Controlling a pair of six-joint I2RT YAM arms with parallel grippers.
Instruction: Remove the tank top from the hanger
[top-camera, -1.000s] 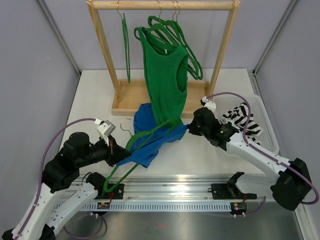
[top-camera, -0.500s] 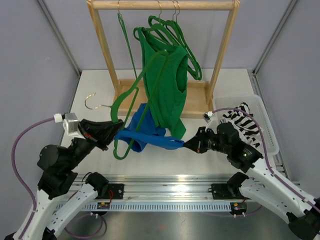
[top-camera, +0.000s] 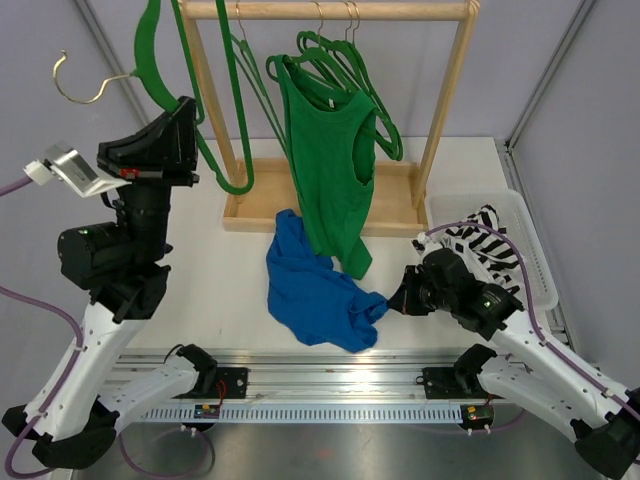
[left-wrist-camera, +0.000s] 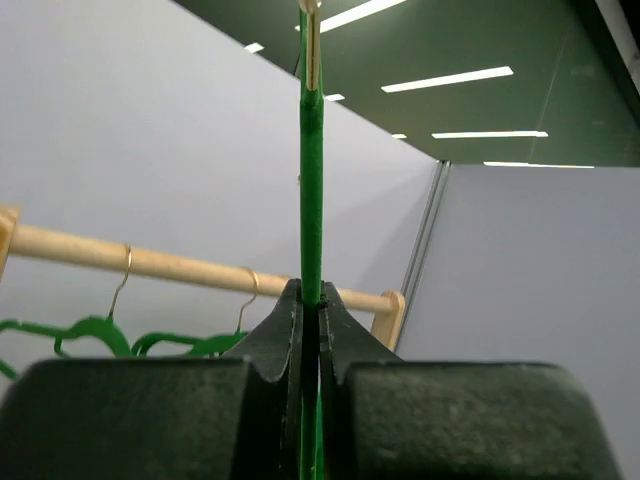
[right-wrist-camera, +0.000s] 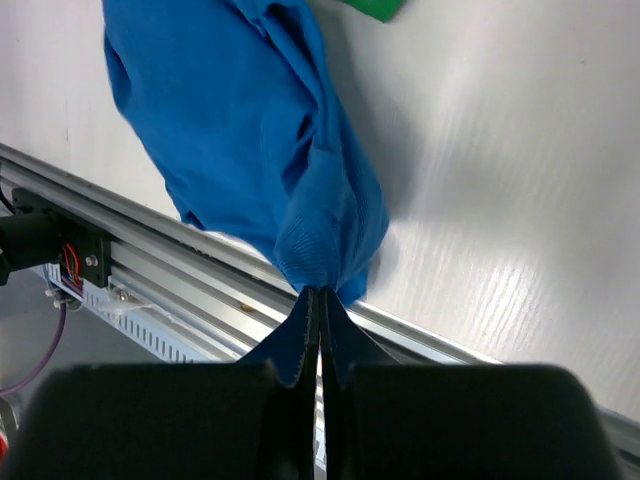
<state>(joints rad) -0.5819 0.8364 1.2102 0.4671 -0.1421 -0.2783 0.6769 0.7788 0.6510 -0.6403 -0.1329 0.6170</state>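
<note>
The end of the rack's bar (top-camera: 208, 11) is outward of my left gripper. My left gripper should next carry the bare hanger (top-camera: 150, 45) outward, turn its hook onto the bar and let go.
The blue tank top (top-camera: 315, 290) lies crumpled on the white table, off the hanger. My right gripper (top-camera: 393, 298) is shut on its right edge, low at the table's front. In the right wrist view the fabric (right-wrist-camera: 240, 130) bunches into the closed jaws of the right gripper (right-wrist-camera: 320, 292). My left gripper (top-camera: 188, 112) is raised high at the left and is shut on a bare green hanger (top-camera: 150, 45) with a metal hook. In the left wrist view the hanger's bar (left-wrist-camera: 311, 180) runs straight up from the left gripper (left-wrist-camera: 311, 290).
A wooden clothes rack (top-camera: 330, 10) stands at the back with several green hangers and a green tank top (top-camera: 330, 160). Its base tray (top-camera: 250, 205) sits behind the blue top. A white bin (top-camera: 535, 260) with striped cloth (top-camera: 485, 240) is at the right.
My left arm has swung the hanger up and to the left, free of the blue top. The top has dropped flat on the table, with the right gripper still on it.
</note>
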